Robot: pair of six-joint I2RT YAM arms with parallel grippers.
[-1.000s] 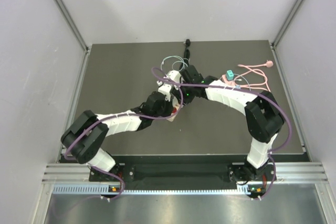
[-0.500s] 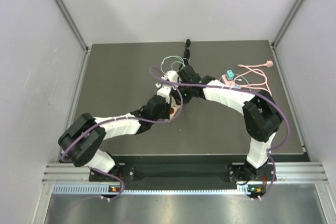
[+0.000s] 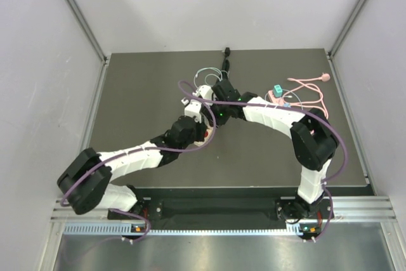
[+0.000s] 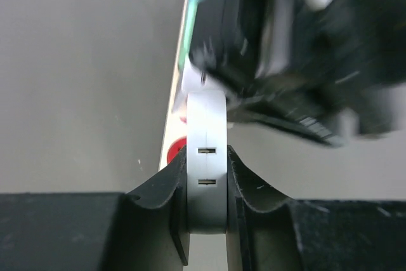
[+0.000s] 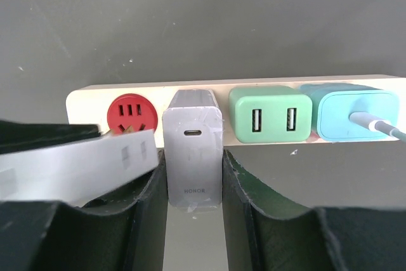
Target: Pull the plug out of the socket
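Note:
The white plug goes outward and to the left in the top view in my left gripper to bare mat [image 3: 139, 95] next. Then my left gripper lowers and releases it.
A cream power strip [image 5: 82, 103] holds a red socket [image 5: 130, 113], a grey charger [image 5: 192, 138], a green USB charger [image 5: 269, 113] and a teal charger [image 5: 355, 115]. My right gripper [image 5: 193, 163] is shut on the grey charger, which stands in the strip. My left gripper [image 4: 207, 157] is shut on a white plug [image 4: 207, 118], also in the right wrist view [image 5: 82, 160], held tilted just in front of the red socket [image 4: 174, 150], whose holes show. In the top view both grippers, left [image 3: 202, 125] and right [image 3: 214, 117], meet over the strip [image 3: 209, 133].
A pink cable [image 3: 307, 90] and a teal plug [image 3: 277, 90] lie at the right of the mat. A black plug and lead [image 3: 225, 55] lie at the far edge. A thin white cable loop [image 3: 206, 74] lies behind the grippers. The arms cross mid-mat.
My left arm's elbow has swung down and to the left, and its wrist has shifted slightly left and up. The right arm has barely moved.

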